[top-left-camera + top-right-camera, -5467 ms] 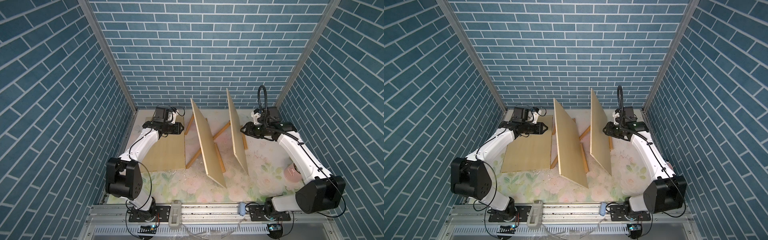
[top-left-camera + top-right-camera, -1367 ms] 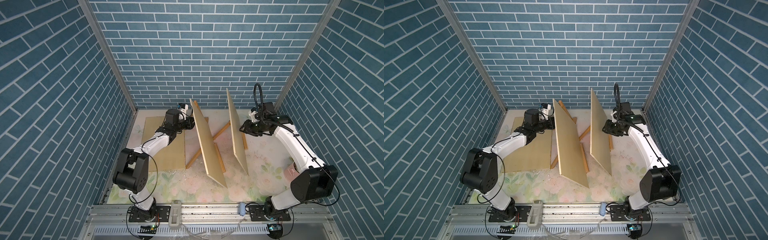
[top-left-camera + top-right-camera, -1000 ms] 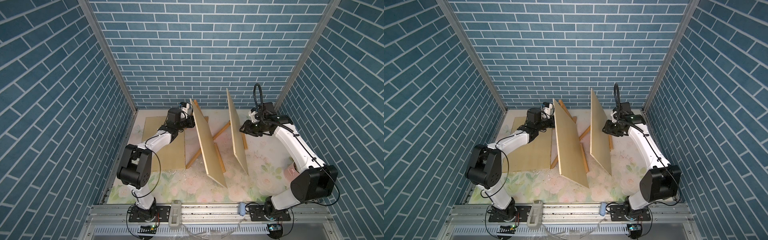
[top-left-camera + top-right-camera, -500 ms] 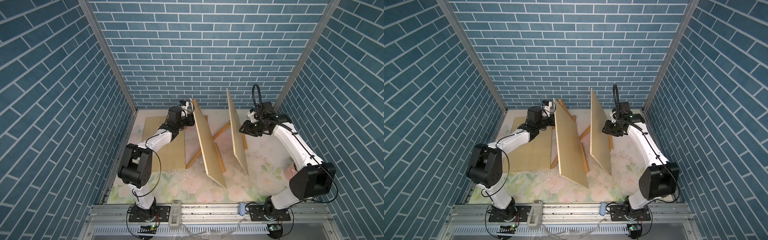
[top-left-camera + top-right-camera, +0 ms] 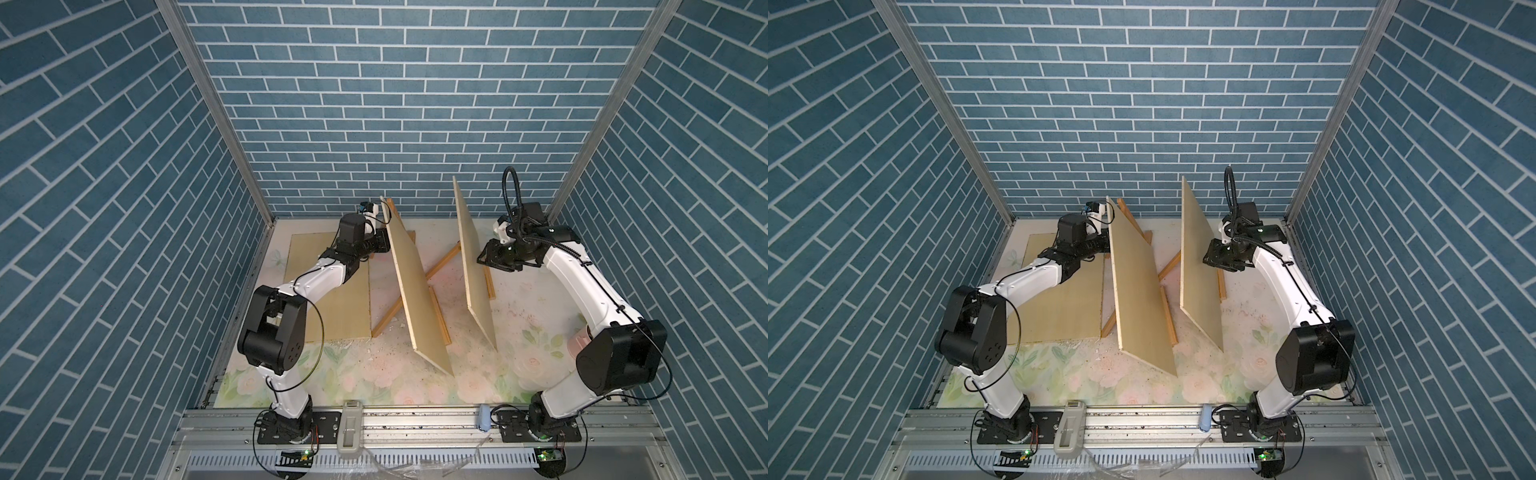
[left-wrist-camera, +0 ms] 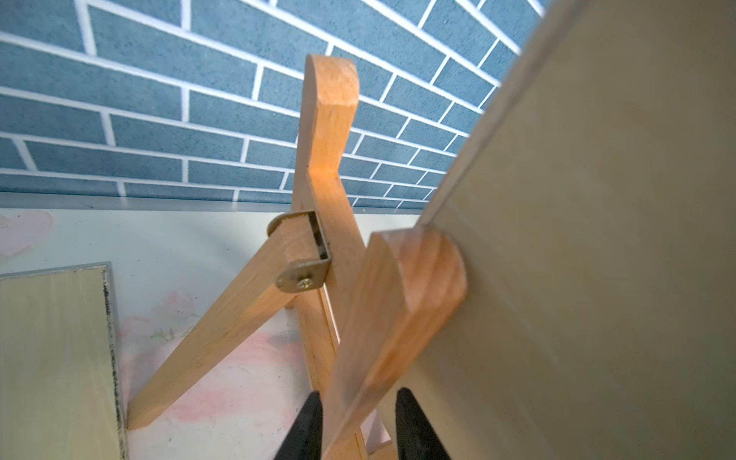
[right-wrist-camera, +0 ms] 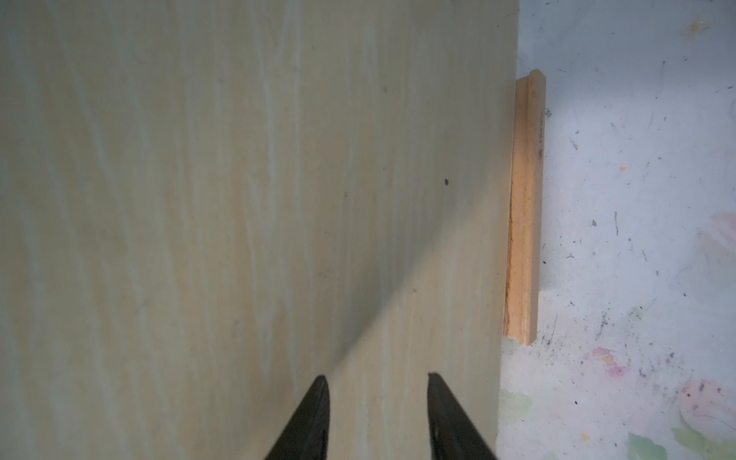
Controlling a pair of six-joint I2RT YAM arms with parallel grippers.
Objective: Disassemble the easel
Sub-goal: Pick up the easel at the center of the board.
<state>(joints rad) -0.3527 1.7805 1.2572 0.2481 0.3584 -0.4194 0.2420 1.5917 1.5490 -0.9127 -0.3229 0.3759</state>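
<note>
The frame upright stands only between the left gripper's open fingers, so the robot will next push that gripper in toward the leaning board and close it deeper around the upright.
Two wooden easels stand on the table, each with a pale board on it. The left board (image 5: 419, 291) (image 5: 1138, 286) leans on a frame. My left gripper (image 5: 384, 246) (image 6: 360, 418) is behind that board, open. Its black fingers (image 6: 308, 422) straddle a frame upright (image 6: 390, 318), with a gap on one side. The centre mast (image 6: 326, 139) carries a brass hinge (image 6: 302, 275) and a rear leg (image 6: 223, 338). My right gripper (image 5: 484, 259) (image 7: 376, 382) is open and empty, its tips close to the face of the right board (image 5: 473, 266) (image 7: 239, 199).
A third board (image 5: 332, 299) lies flat at the left under my left arm. The right easel's ledge (image 7: 525, 207) shows beside its board. A rear leg (image 5: 440, 266) crosses the table between the two easels. A pink object (image 5: 579, 345) sits by my right arm's base. Wood chips litter the floral mat.
My left arm has shifted only slightly at the back of the left easel, and its jaws now stand slightly wider around the upright. The right arm has barely moved.
</note>
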